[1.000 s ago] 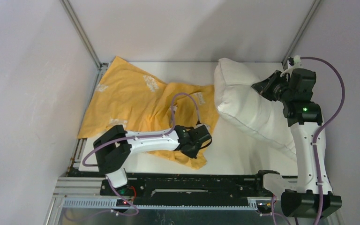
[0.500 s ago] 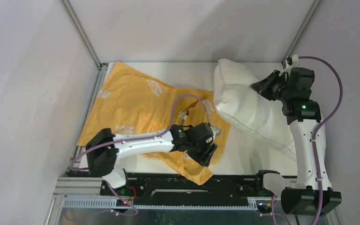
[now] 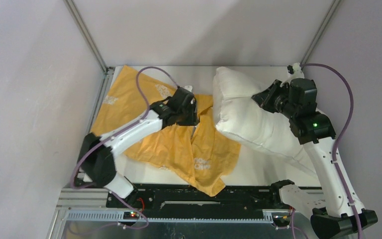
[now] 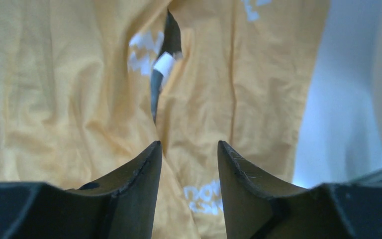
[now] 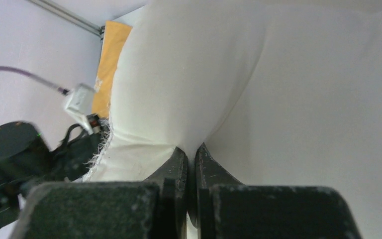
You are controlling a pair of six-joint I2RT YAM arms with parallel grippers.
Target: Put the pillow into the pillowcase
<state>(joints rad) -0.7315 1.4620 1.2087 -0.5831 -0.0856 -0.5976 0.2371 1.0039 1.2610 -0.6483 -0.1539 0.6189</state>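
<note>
The pillowcase's dark slit (image 3: 193,133) is below my right gripper, to its left in the top view, so I will lower the pillow's end that way and back, then release.
The orange-yellow pillowcase (image 3: 179,149) lies crumpled from the back left to the front middle of the table. In the left wrist view the pillowcase (image 4: 69,89) shows white lettering and a dark slit (image 4: 161,79) between two folds. My left gripper (image 3: 194,118) hovers over its middle, open (image 4: 189,144), with nothing between the fingers. The plump white pillow (image 3: 248,119) lies slantwise at the right, its left end raised beside the case. My right gripper (image 3: 255,98) is shut on a pinch of the pillow's (image 5: 278,74) fabric, seen between the closed fingers (image 5: 191,149).
Grey walls and metal corner posts (image 3: 87,42) enclose the white table (image 3: 258,172). A black rail (image 3: 204,196) runs along the near edge by the arm bases. A purple cable (image 3: 146,74) loops above the left arm.
My left gripper opened, let go of the pillowcase's near part and swung back over its middle. The right arm carried the pillow's raised end leftward, close to the case.
</note>
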